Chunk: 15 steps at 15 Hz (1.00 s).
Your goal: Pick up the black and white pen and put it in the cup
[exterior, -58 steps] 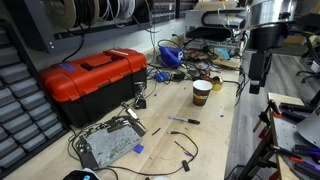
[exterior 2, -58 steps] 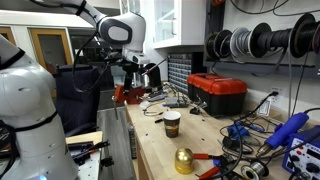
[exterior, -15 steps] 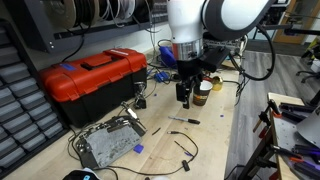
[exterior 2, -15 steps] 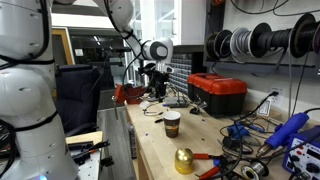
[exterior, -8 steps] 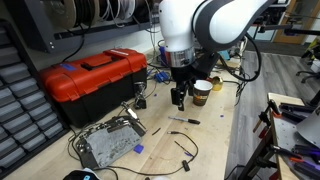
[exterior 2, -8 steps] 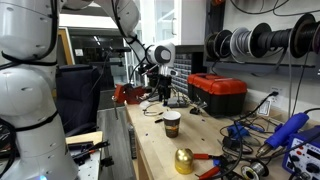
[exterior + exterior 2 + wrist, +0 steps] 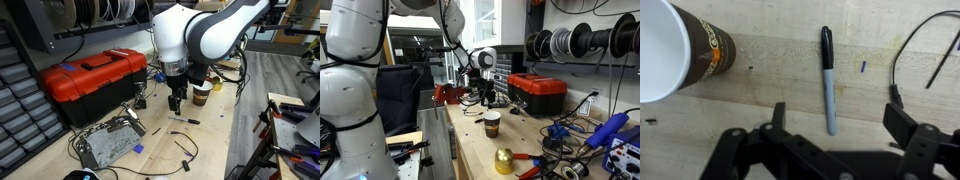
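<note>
I should bring my gripper down onto the pen's pale body and close the fingers, because it is below my gripper and already lined up between the open fingers.
The black and white pen lies flat on the wooden bench, black cap away from me, pale barrel toward my jaws. In an exterior view it is a thin dark stick just below my gripper. The cup, cream inside with a brown printed wall, stands left of the pen; it also shows in both exterior views. My gripper hovers above the bench, open and empty, its fingers on either side of the pen's near end. It hangs left of the cup.
A red toolbox stands on the bench, also in the other exterior view. A metal circuit box and curling black wires lie near the pen. A small blue scrap lies beside it. A brass bell sits near the bench edge.
My arm has swung in from the bench's side, passed the cup and come down over the pen. Over the last second it shifted left and lower. The pen and cup have not moved.
</note>
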Motion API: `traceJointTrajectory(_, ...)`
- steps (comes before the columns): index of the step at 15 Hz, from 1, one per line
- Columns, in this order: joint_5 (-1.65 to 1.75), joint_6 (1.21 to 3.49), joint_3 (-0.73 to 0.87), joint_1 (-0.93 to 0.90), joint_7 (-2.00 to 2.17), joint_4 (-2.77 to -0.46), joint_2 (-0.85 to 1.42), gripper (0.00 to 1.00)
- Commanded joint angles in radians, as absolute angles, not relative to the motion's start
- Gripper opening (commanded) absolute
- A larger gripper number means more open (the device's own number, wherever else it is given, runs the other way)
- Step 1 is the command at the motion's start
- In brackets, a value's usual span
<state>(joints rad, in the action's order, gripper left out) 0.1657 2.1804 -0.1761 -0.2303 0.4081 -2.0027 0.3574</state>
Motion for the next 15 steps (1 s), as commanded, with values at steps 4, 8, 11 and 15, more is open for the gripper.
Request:
traceJointTrajectory(4,0.163,2.213,-0.154,-0.249,0.305,-1.952,0.423,1.0)
traceJointTrajectory(8,0.151,2.208,-0.15,-0.245,0.274,-1.924,0.458,1.0)
traceJointTrajectory(11,0.141,2.205,-0.15,-0.243,0.257,-1.912,0.473,1.0)
traceJointTrajectory(15,0.129,2.19,-0.147,-0.242,0.245,-1.881,0.509,1.0)
